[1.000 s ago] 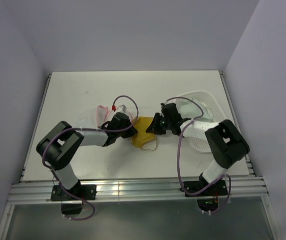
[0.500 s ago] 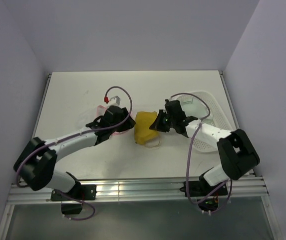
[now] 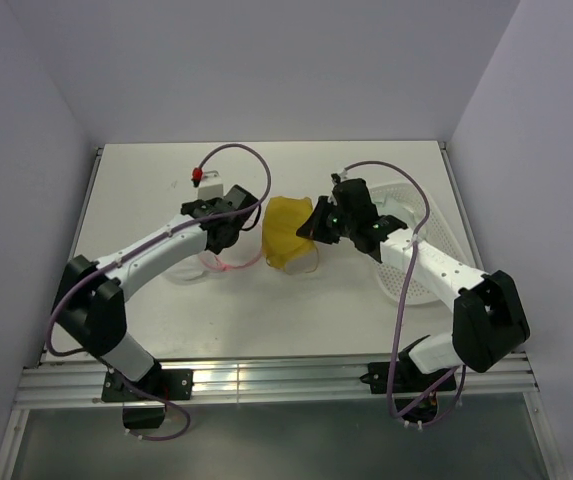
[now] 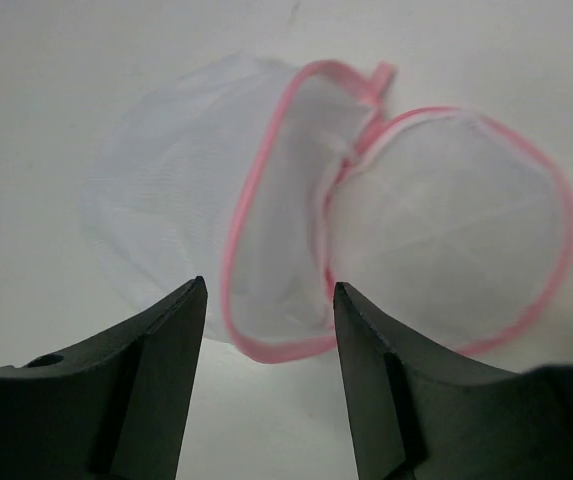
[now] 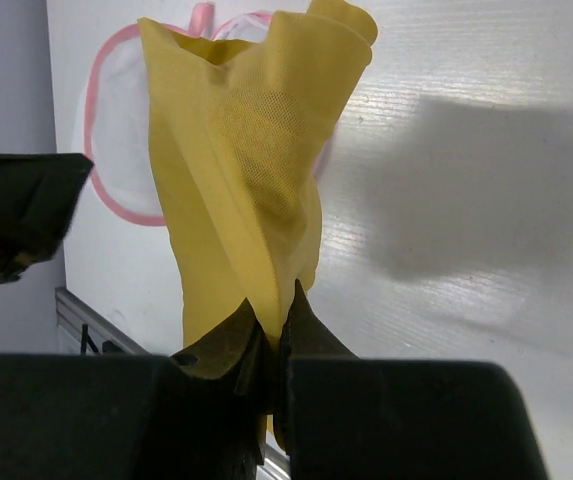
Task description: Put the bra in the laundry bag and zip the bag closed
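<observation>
The bag's pink rim (image 4: 238,210) lies open just below the fingers of my left gripper. My left gripper should go down and to the left in the left wrist view onto it next.
The mustard-yellow bra (image 3: 284,235) hangs above the table, pinched at its edge by my right gripper (image 3: 313,228), which is shut on it. In the right wrist view the bra (image 5: 246,150) droops from the closed gripper (image 5: 281,312). The laundry bag (image 3: 216,264) lies flat on the table just left of the bra, partly under my left arm. In the left wrist view the bag (image 4: 266,220) shows white mesh and a pink zipper rim, its round flap (image 4: 456,240) folded open to the right. My left gripper (image 4: 268,286) hovers over it, open and holding nothing.
A white perforated plastic basket (image 3: 428,215) stands at the right side of the table, under my right forearm. White walls close in the table at the back and on both sides. A metal rail (image 3: 266,380) runs along the near edge.
My left gripper has opened and swung back and up, away from the bra to above the bag. My right gripper has lifted the bra off the table.
</observation>
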Robot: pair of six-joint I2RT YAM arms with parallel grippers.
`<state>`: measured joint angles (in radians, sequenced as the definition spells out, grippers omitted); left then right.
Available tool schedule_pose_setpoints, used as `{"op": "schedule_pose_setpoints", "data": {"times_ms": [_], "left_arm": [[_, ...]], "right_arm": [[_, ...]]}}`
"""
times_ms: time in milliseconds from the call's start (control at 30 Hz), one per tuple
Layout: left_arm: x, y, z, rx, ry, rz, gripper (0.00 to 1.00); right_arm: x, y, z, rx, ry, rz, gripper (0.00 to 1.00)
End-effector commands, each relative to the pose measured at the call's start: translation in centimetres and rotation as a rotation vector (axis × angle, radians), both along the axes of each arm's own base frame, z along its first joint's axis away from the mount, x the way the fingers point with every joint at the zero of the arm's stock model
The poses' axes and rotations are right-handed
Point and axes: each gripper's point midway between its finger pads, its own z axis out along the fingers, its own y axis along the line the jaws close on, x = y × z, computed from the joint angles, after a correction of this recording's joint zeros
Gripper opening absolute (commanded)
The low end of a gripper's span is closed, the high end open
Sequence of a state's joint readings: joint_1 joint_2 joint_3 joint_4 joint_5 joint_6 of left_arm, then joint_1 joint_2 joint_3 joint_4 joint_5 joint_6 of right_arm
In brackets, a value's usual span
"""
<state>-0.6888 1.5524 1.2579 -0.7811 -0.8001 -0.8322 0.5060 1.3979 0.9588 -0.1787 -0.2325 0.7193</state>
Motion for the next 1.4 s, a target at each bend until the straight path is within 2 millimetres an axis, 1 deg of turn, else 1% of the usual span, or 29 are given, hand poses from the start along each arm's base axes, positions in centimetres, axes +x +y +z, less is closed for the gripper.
{"op": "schedule_pose_setpoints", "data": {"times_ms": [0, 33, 67, 133, 200, 233, 533, 733, 967, 1000, 1100, 1133, 1167, 1200, 1233, 1267, 1300, 1367], "left_arm": [[-0.3, 3.5, 0.8, 0.192, 0.054, 0.068, 0.6], [-0.3, 4.3, 0.6, 0.224, 0.082, 0.086, 0.6], [0.1, 4.5, 0.1, 0.256, 0.101, 0.102, 0.6], [0.0, 5.5, -0.4, 0.301, 0.138, 0.135, 0.6], [0.5, 5.4, -1.2, 0.319, 0.158, 0.13, 0.6], [0.7, 5.4, -1.6, 0.316, 0.164, 0.129, 0.59], [2.4, 4.8, -3.6, 0.28, 0.191, 0.102, 0.57], [3.0, 4.4, -5.0, 0.282, 0.21, 0.103, 0.53], [3.1, 4.4, -5.7, 0.276, 0.213, 0.108, 0.45], [3.1, 4.5, -5.8, 0.279, 0.212, 0.112, 0.43], [3.1, 4.5, -5.4, 0.276, 0.202, 0.119, 0.33], [3.0, 4.6, -5.2, 0.271, 0.197, 0.119, 0.26], [3.0, 4.4, -5.0, 0.26, 0.194, 0.112, 0.21], [2.9, 4.2, -4.8, 0.255, 0.187, 0.106, 0.14], [2.7, 4.1, -4.4, 0.252, 0.178, 0.102, 0.0], [2.6, 3.9, -4.1, 0.248, 0.172, 0.096, 0.0], [2.4, 3.4, -3.7, 0.227, 0.161, 0.079, 0.0], [1.9, 3.0, -3.5, 0.204, 0.155, 0.057, 0.0]], "right_arm": [[0.8, 0.5, 2.4, 0.019, -0.047, 0.023, 0.0], [0.8, 0.7, 2.3, 0.021, -0.041, 0.029, 0.0], [0.8, 0.8, 2.4, 0.023, -0.041, 0.032, 0.0], [0.8, 0.9, 2.3, 0.026, -0.036, 0.038, 0.0], [0.8, 0.9, 2.2, 0.028, -0.039, 0.043, 0.0], [0.8, 0.9, 2.2, 0.028, -0.04, 0.044, 0.0], [0.7, 1.5, 1.9, 0.054, -0.029, 0.063, 0.0], [0.8, 2.0, 1.4, 0.063, -0.016, 0.079, 0.0], [1.0, 2.3, 1.3, 0.075, -0.014, 0.086, 0.0], [1.0, 2.4, 1.3, 0.077, -0.014, 0.087, 0.0], [1.0, 2.8, 1.0, 0.089, -0.005, 0.097, 0.0], [0.9, 2.9, 0.9, 0.094, -0.001, 0.101, 0.0], [1.0, 3.2, 1.1, 0.108, -0.001, 0.108, 0.0], [1.0, 3.4, 0.7, 0.11, 0.009, 0.113, 0.0], [0.9, 3.8, 0.6, 0.117, 0.011, 0.123, 0.0], [1.0, 4.1, 0.7, 0.126, 0.008, 0.129, 0.0], [0.9, 4.4, 0.3, 0.131, 0.024, 0.142, 0.0], [0.8, 5.4, 0.7, 0.161, 0.02, 0.174, 0.0]]}}
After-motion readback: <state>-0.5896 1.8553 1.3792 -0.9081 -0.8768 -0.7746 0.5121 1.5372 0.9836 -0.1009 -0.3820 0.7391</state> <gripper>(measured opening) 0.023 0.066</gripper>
